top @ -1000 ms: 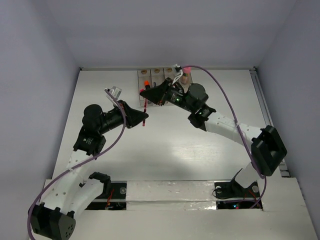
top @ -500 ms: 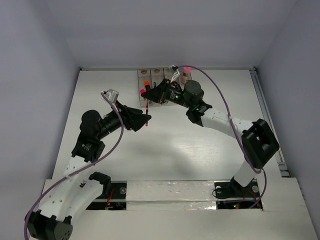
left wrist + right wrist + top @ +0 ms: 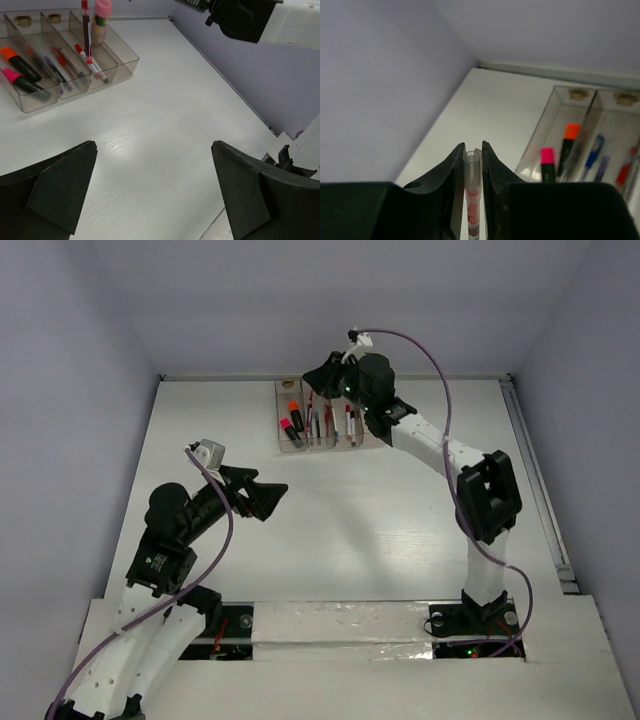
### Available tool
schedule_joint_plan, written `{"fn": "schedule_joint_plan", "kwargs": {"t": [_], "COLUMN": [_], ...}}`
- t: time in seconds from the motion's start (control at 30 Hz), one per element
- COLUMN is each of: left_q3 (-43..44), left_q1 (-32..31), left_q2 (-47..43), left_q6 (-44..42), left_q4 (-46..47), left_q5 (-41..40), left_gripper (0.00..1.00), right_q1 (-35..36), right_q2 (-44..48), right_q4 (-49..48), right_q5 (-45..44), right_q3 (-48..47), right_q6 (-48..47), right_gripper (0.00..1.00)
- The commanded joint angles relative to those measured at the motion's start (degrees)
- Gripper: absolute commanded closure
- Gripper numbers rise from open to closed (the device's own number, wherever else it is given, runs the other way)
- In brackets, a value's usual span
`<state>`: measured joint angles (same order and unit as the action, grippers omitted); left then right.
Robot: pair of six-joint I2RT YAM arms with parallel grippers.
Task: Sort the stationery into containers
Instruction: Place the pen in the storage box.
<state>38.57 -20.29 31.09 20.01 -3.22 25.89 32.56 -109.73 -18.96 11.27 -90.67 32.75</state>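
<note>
To get the thin red pen into the bin [image 3: 321, 423] [image 3: 610, 151] beside the highlighters, my right gripper should lower first, then release the pen.
My right gripper [image 3: 472, 145] is shut on a thin red pen [image 3: 472, 192], which hangs upright from it above the containers [image 3: 322, 443] at the table's back. In the left wrist view the red pen [image 3: 85, 30] dangles over the third bin, beside a pink-capped glue stick [image 3: 102, 14]. An orange-capped highlighter [image 3: 294, 408] and a pink-capped highlighter [image 3: 288, 427] lie in the leftmost bin, and blue and red pens [image 3: 59, 67] lie in the middle bins. My left gripper [image 3: 154, 145] stands wide open over bare table, well short of the bins and holding nothing.
The side walls close in on the left and right of the white table [image 3: 360, 520]. A purple cable [image 3: 440, 370] loops over the right arm, whose forearm [image 3: 430, 445] stretches across the back right. A rail [image 3: 530, 480] runs along the right edge.
My left gripper opened, let go of the red pen and drew back towards the near left. My right gripper, still shut on the pen, carried it back and down over the containers.
</note>
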Motion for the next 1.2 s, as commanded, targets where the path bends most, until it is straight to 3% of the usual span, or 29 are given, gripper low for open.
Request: {"fn": "schedule_joint_plan", "kwargs": {"t": [0.0, 0.27, 0.7, 0.73, 0.8, 0.83, 0.87, 0.93, 1.07, 1.17], "left_q3": [0.2, -0.4, -0.4, -0.4, -0.4, -0.4, -0.4, -0.4, -0.1, 0.4], "left_q1": [-0.4, 1.4, 3.0, 3.0, 3.5, 3.5, 4.0, 4.0, 4.0, 4.0], "left_q2": [-1.0, -3.0, -1.2, -1.1, -0.9, -0.9, -0.9, -0.6, 0.4, 0.5], "left_q6": [-2.3, -2.2, -2.2, -2.2, -2.1, -2.1, -2.1, -2.0, -1.9, -1.8], "left_q4": [-0.9, -1.8, -1.7, -1.7, -1.7, -1.6, -1.6, -1.3, -0.5, 0.1], "left_q5": [-4.6, -5.7, -4.6, -4.6, -4.7, -4.6, -4.7, -4.5, -3.6, -2.7], "left_gripper": [0.01, 0.01, 0.01, 0.01, 0.01, 0.01, 0.01, 0.01, 0.01, 0.01], "right_q1": [-0.7, -1.9, -2.4, -2.4, -2.4, -2.4, -2.4, -2.4, -2.4, -2.4], "right_q2": [-6.0, -25.5, -34.3, -34.9, -36.0, -36.0, -35.6, -34.2, -25.8, -11.8], "right_q4": [9.5, 24.3, 26.3, 26.4, 26.0, 25.9, 25.9, 25.5, 24.1, 19.0], "right_q5": [-7.5, -10.9, -10.8, -10.8, -9.8, -9.3, -8.9, -7.4, -6.0, -3.5], "right_q3": [-11.6, -39.2, -45.0, -45.9, -46.9, -47.5, -49.0, -49.9, -47.0, -32.8], "right_q6": [-13.0, -22.8, -23.4, -23.4, -23.3, -23.1, -22.7, -22.4, -22.3, -21.2], "right_gripper": [1.00, 1.00, 1.00, 0.79, 0.51, 0.30, 0.23, 0.10, 0.00, 0.00]}}
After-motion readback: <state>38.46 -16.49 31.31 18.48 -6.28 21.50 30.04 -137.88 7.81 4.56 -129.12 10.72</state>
